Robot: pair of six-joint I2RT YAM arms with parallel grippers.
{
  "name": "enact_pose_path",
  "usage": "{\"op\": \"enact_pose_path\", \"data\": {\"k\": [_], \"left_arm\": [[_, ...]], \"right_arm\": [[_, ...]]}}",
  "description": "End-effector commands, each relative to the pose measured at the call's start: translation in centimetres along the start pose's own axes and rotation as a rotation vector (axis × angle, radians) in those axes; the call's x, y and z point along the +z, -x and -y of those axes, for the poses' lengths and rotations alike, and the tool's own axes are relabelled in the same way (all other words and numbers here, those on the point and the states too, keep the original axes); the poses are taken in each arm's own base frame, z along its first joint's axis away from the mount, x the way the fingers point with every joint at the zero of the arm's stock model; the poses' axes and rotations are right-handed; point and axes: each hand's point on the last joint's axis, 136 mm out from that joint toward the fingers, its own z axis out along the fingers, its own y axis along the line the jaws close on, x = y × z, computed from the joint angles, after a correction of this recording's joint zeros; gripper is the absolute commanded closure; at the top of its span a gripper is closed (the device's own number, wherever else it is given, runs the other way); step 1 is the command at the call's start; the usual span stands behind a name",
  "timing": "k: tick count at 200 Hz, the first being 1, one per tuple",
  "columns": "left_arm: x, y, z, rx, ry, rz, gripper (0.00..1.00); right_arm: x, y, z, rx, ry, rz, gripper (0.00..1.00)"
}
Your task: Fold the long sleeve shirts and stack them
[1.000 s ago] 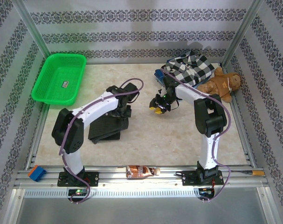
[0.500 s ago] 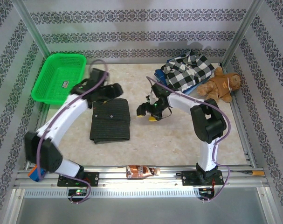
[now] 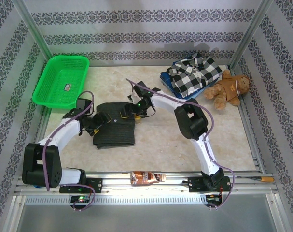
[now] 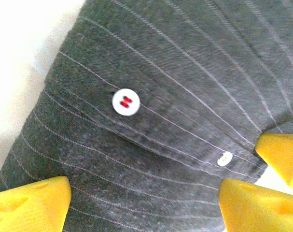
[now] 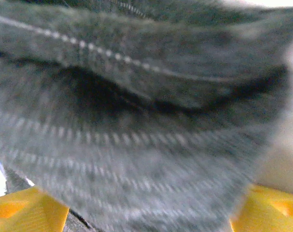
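My right gripper works farther onto the shirt toward my left gripper next and closes on the shirt's side edge (image 3: 132, 115) (image 5: 146, 159), whose folds lie between its open fingers.
The dark charcoal pinstriped shirt (image 3: 115, 128) lies folded into a rectangle on the table's left half. My left gripper (image 3: 98, 120) is low over its left edge, and in the left wrist view the gripper (image 4: 144, 208) stands open above the cloth (image 4: 175, 87) near a white button. My right gripper (image 3: 135, 110) is at the shirt's far right corner. In the right wrist view it (image 5: 146, 212) is open, with blurred folds of the shirt (image 5: 136, 145) between its wide-set fingers. A black-and-white checked shirt (image 3: 194, 72) lies on a blue garment (image 3: 166, 80) at the back right.
A brown teddy bear (image 3: 229, 88) sits right of the checked shirt. A green basket (image 3: 62, 79) stands at the back left. On the front rail lie a brown bottle (image 3: 146, 177) and a blue block (image 3: 38, 179). Patterned walls enclose the table.
The left arm swung from over the shirt's right part down to the shirt's left edge. The right gripper moved left to the shirt's far right corner. Both jaws opened.
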Motion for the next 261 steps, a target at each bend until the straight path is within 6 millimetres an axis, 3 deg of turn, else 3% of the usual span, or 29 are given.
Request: {"op": "enact_pose_path", "data": {"k": [1, 24, 53, 61, 75, 94, 108, 129, 154, 177, 194, 204, 214, 241, 261], "left_arm": [[2.0, 0.7, -1.2, -0.017, -0.016, 0.017, 0.20], [3.1, -0.1, -2.7, -0.028, -0.003, 0.011, 0.20], [3.9, -0.6, -2.4, -0.010, -0.068, 0.010, 0.20], [4.0, -0.6, -2.0, -0.002, -0.095, 0.010, 0.20], [4.0, -0.7, -1.7, 0.008, -0.123, 0.012, 0.20], [2.8, 0.0, -0.9, 0.031, -0.148, 0.048, 0.18], [0.8, 1.3, 0.5, 0.052, -0.187, 0.103, 0.15], [-3.7, 4.5, 3.4, 0.101, -0.253, 0.224, 0.00], [-9.0, 7.8, 7.2, 0.164, -0.315, 0.329, 0.00], [-11.8, 9.2, 10.1, 0.200, -0.368, 0.344, 0.00], [-13.0, 9.6, 11.3, 0.205, -0.408, 0.361, 0.00], [-13.2, 9.6, 11.4, 0.201, -0.420, 0.369, 0.00], [-13.0, 9.4, 11.2, 0.194, -0.422, 0.370, 0.00], [-10.7, 8.3, 9.6, 0.166, -0.395, 0.305, 0.00], [-9.1, 7.1, 8.4, 0.139, -0.382, 0.255, 0.00]], "right_arm": [[1.8, -1.3, 0.3, -0.023, -0.090, -0.069, 0.18], [3.1, -2.1, 0.2, -0.018, -0.168, -0.110, 0.21], [5.5, -3.0, -1.6, -0.056, -0.207, -0.151, 0.34], [6.3, -3.0, -2.2, -0.058, -0.213, -0.165, 0.42], [6.9, -2.6, -2.3, -0.036, -0.249, -0.167, 0.64], [5.3, -1.2, -1.3, -0.021, -0.370, -0.111, 0.87], [2.0, 0.2, -0.4, -0.043, -0.496, -0.034, 1.00], [-5.3, 2.3, 1.1, -0.099, -0.682, 0.093, 1.00], [-16.1, 3.8, 3.7, -0.189, -0.959, 0.205, 1.00], [-26.9, 3.8, 6.8, -0.237, -1.277, 0.265, 1.00], [-31.2, 3.7, 7.4, -0.318, -1.457, 0.284, 1.00], [-31.0, 3.4, 7.5, -0.373, -1.512, 0.263, 1.00], [-29.2, 3.0, 8.0, -0.412, -1.524, 0.218, 1.00], [-20.3, 0.3, 9.4, -0.456, -1.482, 0.051, 1.00], [-12.7, -1.7, 8.3, -0.506, -1.403, -0.020, 1.00]]}}
